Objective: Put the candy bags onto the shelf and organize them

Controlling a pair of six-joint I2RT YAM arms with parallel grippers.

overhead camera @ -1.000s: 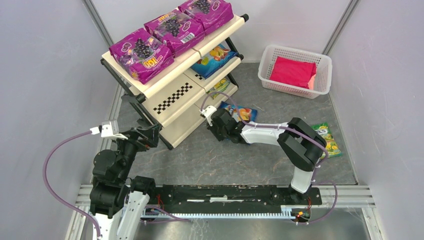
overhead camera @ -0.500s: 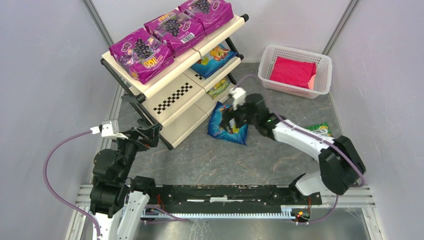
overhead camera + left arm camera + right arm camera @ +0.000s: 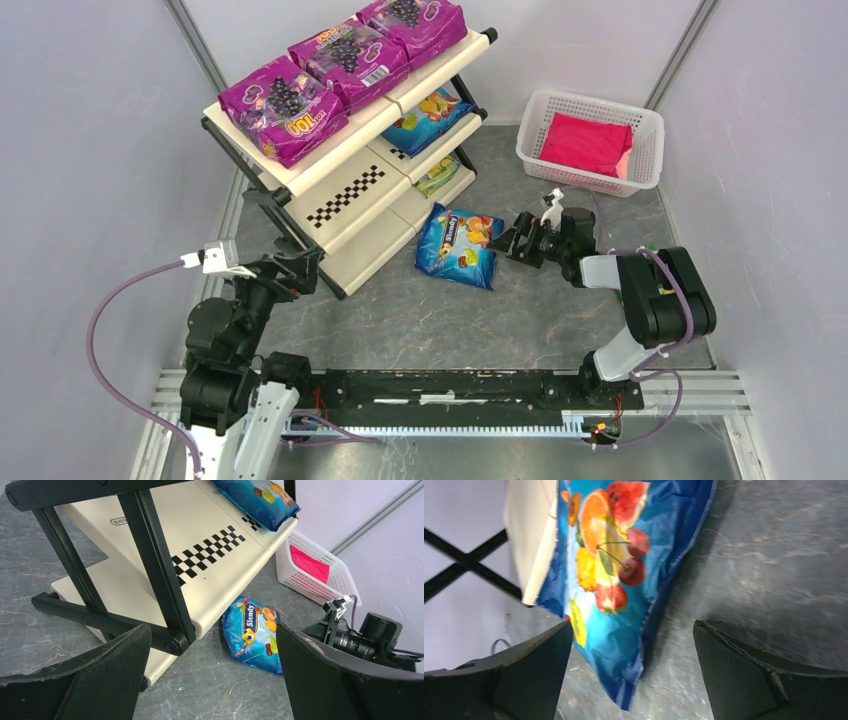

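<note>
The blue fruit-print bag's edge (image 3: 493, 242) (image 3: 627, 658) is between my right gripper's open fingers. The gripper will first slide low over the floor toward the shelf to get farther onto it.
The cream shelf (image 3: 345, 195) carries three magenta candy bags (image 3: 283, 108) on its top tier. A blue bag (image 3: 428, 118) lies on the middle tier and a green-yellow one (image 3: 438, 177) lower down. Another blue fruit-print bag (image 3: 460, 246) lies flat on the floor against the shelf's foot, also visible in the left wrist view (image 3: 252, 635) and the right wrist view (image 3: 609, 555). My right gripper (image 3: 508, 243) stands open just right of that bag, low over the floor, holding nothing. My left gripper (image 3: 212, 635) is open and empty near the shelf's black front leg (image 3: 155, 565).
A white perforated basket (image 3: 530, 130) with a pink-red bundle (image 3: 585, 143) sits at the back right. Grey walls close in on both sides. The shelf's black frame stands close in front of the left gripper. The right arm's elbow (image 3: 660, 295) is folded at the right.
The right gripper opened and let go of the blue bag, which now lies on the floor by the shelf. The right arm drew back to the right. The left arm stayed put.
</note>
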